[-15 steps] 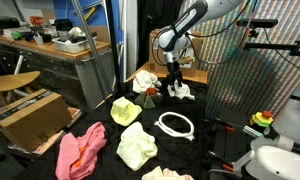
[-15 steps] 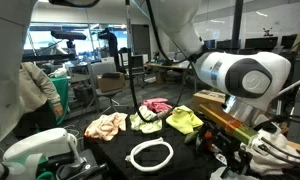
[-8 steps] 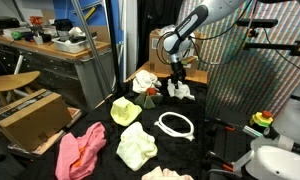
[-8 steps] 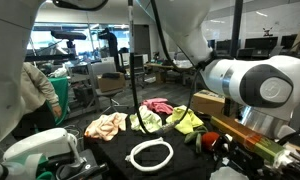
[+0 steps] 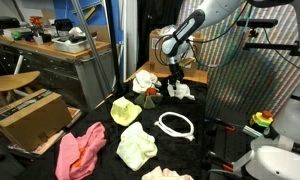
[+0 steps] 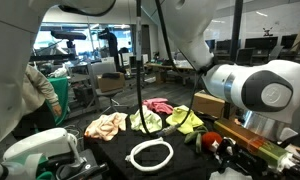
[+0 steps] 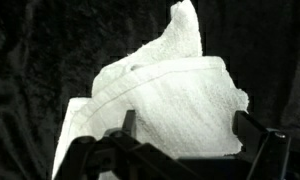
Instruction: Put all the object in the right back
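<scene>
The gripper will next stay in its place over the white cloth and close its spread fingers on the crumpled fabric [image 7: 184, 122], because the fabric is already between both fingers.
My gripper [image 5: 175, 82] hangs over a white cloth [image 5: 181, 92] at the back of the black table [image 5: 205, 140]. In the wrist view the white cloth [image 7: 160, 100] lies crumpled between my two spread fingers [image 7: 187, 128]; the gripper is open. A cream cloth [image 5: 144, 80], a small red object [image 5: 150, 93], two yellow cloths [image 5: 125, 110] [image 5: 137, 147], a pink cloth [image 5: 80, 151] and a white ring [image 5: 175, 124] lie on the table. The ring [image 6: 150, 154] and several cloths [image 6: 106, 125] also show in an exterior view, where my gripper is in sight.
A cardboard box [image 5: 30, 116] stands on the floor beside the table. A brown box [image 5: 168, 45] stands behind the gripper. A patterned panel [image 5: 240, 85] rises along one side of the table. The arm's big joint [image 6: 252, 95] blocks part of an exterior view.
The arm has shifted slightly over the white cloth. The cloths and the ring have not moved.
</scene>
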`<state>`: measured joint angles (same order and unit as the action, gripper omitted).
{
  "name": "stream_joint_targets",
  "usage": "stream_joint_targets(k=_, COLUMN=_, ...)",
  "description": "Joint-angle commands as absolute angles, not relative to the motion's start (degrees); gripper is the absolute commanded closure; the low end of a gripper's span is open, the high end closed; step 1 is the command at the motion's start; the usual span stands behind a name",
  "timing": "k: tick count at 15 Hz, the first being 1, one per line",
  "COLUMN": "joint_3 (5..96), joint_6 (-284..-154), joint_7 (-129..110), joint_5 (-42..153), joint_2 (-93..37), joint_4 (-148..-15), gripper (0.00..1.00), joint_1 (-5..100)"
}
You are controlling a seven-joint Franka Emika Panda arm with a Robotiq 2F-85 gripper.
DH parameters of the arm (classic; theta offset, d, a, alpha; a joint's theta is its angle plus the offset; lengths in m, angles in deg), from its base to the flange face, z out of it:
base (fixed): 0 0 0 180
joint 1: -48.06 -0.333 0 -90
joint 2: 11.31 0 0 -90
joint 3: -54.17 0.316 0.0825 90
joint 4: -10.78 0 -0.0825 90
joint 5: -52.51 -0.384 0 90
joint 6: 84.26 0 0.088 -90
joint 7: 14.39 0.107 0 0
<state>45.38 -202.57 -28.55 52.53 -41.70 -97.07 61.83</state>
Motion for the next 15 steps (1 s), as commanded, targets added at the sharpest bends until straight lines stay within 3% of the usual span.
stream_joint_targets(k=1, joint_3=45.89, joint_6=-203.42, joint_7=-27.60, joint_5=53.27, joint_2=-44.27, joint_4=-94.47, gripper=0.00, joint_1=62.18)
stream_joint_targets(k=2, joint_3=45.96, joint_6=-203.34, joint_7=-27.82, joint_5=53.29, joint_2=-44.77, joint_4=-94.20, gripper=0.00, joint_1=62.24)
stream_joint_targets(k=3, joint_3=46.03, joint_6=-203.12, joint_7=-27.95, joint_5=53.17, joint_2=-45.04, joint_4=-94.00, gripper=0.25, joint_1=62.32)
stream_joint_targets(k=5, joint_3=46.44, joint_6=-202.45, joint_7=-28.93, joint_5=52.69, joint_2=-45.29, joint_4=-93.74, gripper=0.35, joint_1=62.69)
stream_joint_targets(k=12, joint_3=47.14, joint_6=-200.60, joint_7=-30.31, joint_5=51.99, joint_2=-44.23, joint_4=-93.25, gripper=0.93, joint_1=63.15)
stream_joint_targets(k=14, joint_3=47.47, joint_6=-200.02, joint_7=-31.53, joint_5=51.62, joint_2=-43.01, joint_4=-93.42, gripper=1.00, joint_1=63.52)
stream_joint_targets(k=15, joint_3=47.74, joint_6=-199.77, joint_7=-32.15, joint_5=51.14, joint_2=-42.34, joint_4=-93.40, gripper=0.98, joint_1=63.82)
